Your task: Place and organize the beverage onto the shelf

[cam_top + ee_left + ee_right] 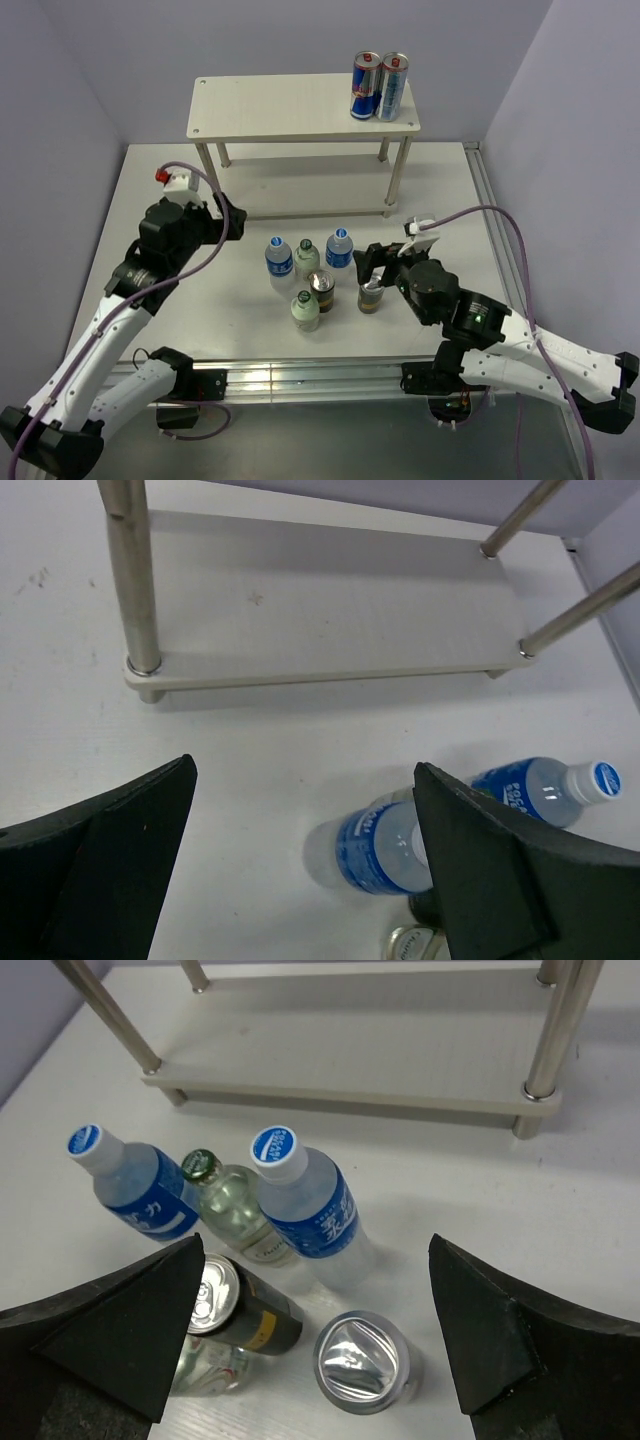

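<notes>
The nearest water bottle is below my left gripper and to its right in the top view, so I will move across and down around the bottle's blue label.
The cream shelf (300, 105) stands at the back, its lower board (310, 195) bare. The drinks stand grouped on the table: two blue-labelled water bottles (279, 262) (339, 250), two green-capped bottles (307, 260) (305, 310), a dark can (321, 290) and a second short can (371, 295). My right gripper (375, 262) is open, and the second short can (362, 1360) stands below its fingers, untouched. My left gripper (235, 215) is open and empty, left of the group. In the left wrist view one water bottle (375, 845) is partly hidden by my right finger (500, 870).
Two tall blue-and-silver cans (380, 87) stand on the right end of the shelf's top board. Thin metal legs (135, 580) hold the boards. Purple walls close the back and sides. A metal rail (300, 375) runs along the near table edge.
</notes>
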You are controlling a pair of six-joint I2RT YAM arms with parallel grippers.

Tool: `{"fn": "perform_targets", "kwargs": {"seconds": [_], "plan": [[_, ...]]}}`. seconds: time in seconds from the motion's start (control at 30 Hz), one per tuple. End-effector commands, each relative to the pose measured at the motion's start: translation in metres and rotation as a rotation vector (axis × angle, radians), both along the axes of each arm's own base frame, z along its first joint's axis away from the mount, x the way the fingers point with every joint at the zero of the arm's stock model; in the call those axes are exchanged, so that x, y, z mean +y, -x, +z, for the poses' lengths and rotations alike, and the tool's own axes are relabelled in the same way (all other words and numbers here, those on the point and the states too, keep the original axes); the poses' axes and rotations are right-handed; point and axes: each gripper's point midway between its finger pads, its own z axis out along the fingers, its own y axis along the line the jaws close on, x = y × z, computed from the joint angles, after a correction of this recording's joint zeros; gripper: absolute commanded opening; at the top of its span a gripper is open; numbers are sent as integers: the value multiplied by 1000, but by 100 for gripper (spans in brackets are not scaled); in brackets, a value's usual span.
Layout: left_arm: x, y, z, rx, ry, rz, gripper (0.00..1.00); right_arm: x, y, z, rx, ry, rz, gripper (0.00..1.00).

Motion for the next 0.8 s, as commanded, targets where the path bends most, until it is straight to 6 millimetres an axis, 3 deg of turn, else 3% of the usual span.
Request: {"fn": "perform_targets", "kwargs": {"seconds": [0.0, 0.17, 0.3, 0.47, 0.67, 0.77], "plan": [[-12, 20, -4, -22, 63, -32, 97, 11, -1, 2, -1, -14, 31, 100], [-24, 33, -7, -13, 103, -45, 95, 2, -8, -15, 37, 45, -57, 100], [-46, 42, -26, 23, 96, -80, 94, 5, -6, -15, 36, 29, -37, 99], [-69, 60, -36, 25, 145, -131, 93, -1, -5, -16, 37, 12, -58, 99], [-92, 77, -65, 61, 96, -149, 93, -3, -3, -21, 43, 13, -58, 98], [-98, 77, -89, 99, 64, -148, 93, -3, -3, -22, 44, 15, -56, 98]]}}
